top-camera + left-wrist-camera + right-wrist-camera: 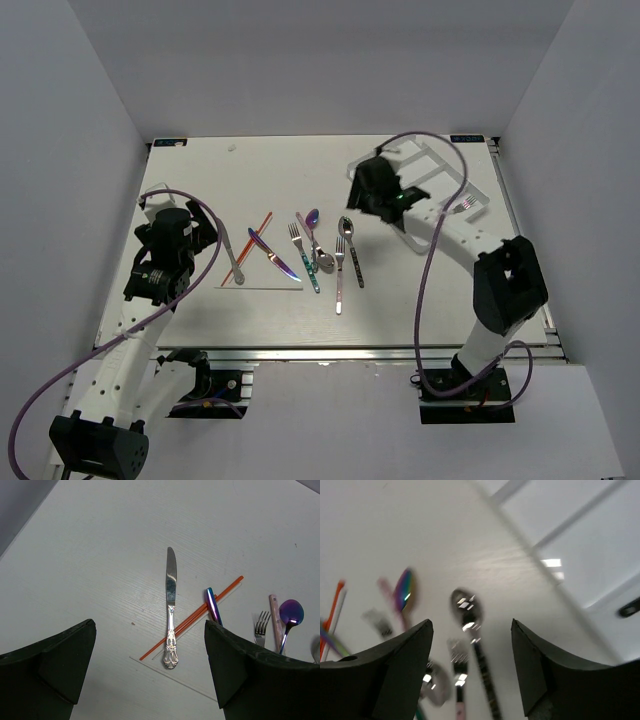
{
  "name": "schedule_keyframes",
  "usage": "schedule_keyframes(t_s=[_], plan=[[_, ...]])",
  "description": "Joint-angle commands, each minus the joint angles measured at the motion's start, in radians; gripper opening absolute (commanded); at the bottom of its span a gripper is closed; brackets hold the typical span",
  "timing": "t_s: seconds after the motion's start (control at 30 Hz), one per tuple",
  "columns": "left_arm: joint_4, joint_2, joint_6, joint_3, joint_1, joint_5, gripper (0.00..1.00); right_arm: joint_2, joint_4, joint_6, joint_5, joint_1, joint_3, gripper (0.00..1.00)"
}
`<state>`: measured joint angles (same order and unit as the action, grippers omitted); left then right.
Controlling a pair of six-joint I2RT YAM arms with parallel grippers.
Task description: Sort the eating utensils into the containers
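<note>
I next need to move my right gripper back and down from beside the tray [440, 160] onto the loose fork's pink handle, as another fork is already in the tray.
Several utensils lie loose mid-table. A silver knife with an ornate handle [171, 595] lies ahead of my open, empty left gripper [150, 670], also seen from above [200, 232]. Beside the knife lie two red-orange sticks [200, 614], an iridescent knife [213, 605], a fork [260, 627] and a purple spoon [291, 612]. My right gripper [472, 665] is open and empty above a dark-handled silver spoon [466, 611] and a fork [459, 655]; from above it [358, 200] hangs between the spoon [346, 228] and the white tray [440, 160]. The right wrist view is blurred.
The tray's long compartments [580, 530] show at the upper right of the right wrist view. A silver fork [462, 204] lies by the tray's near edge. A purple cable [430, 250] loops over the right arm. Grey walls close in the table on three sides.
</note>
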<state>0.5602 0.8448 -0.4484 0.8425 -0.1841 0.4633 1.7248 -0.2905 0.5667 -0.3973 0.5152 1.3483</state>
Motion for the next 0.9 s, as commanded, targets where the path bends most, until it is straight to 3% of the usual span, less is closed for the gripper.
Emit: schedule_keyframes(t_s=[0.0, 0.1, 0.23, 0.53, 0.7, 0.87], plan=[[-0.014, -0.013, 0.007, 0.01, 0.008, 0.008, 0.98, -0.077, -0.05, 0.01, -0.095, 0.167, -0.082, 0.67], [-0.014, 0.0, 0.007, 0.01, 0.008, -0.003, 0.98, -0.116, -0.056, 0.097, -0.202, 0.328, -0.156, 0.6], [-0.016, 0.007, 0.007, 0.01, 0.008, -0.018, 0.98, -0.085, -0.071, 0.168, -0.227, 0.405, -0.202, 0.52], [-0.019, 0.002, 0.005, 0.006, 0.006, -0.034, 0.98, -0.05, -0.07, 0.211, -0.178, 0.433, -0.267, 0.46], [-0.019, -0.006, 0.007, 0.004, 0.008, -0.035, 0.98, -0.024, -0.032, 0.2, -0.126, 0.437, -0.31, 0.36], [-0.019, -0.013, 0.007, 0.004, 0.008, -0.032, 0.98, 0.007, -0.019, 0.19, -0.103, 0.447, -0.313, 0.36]])
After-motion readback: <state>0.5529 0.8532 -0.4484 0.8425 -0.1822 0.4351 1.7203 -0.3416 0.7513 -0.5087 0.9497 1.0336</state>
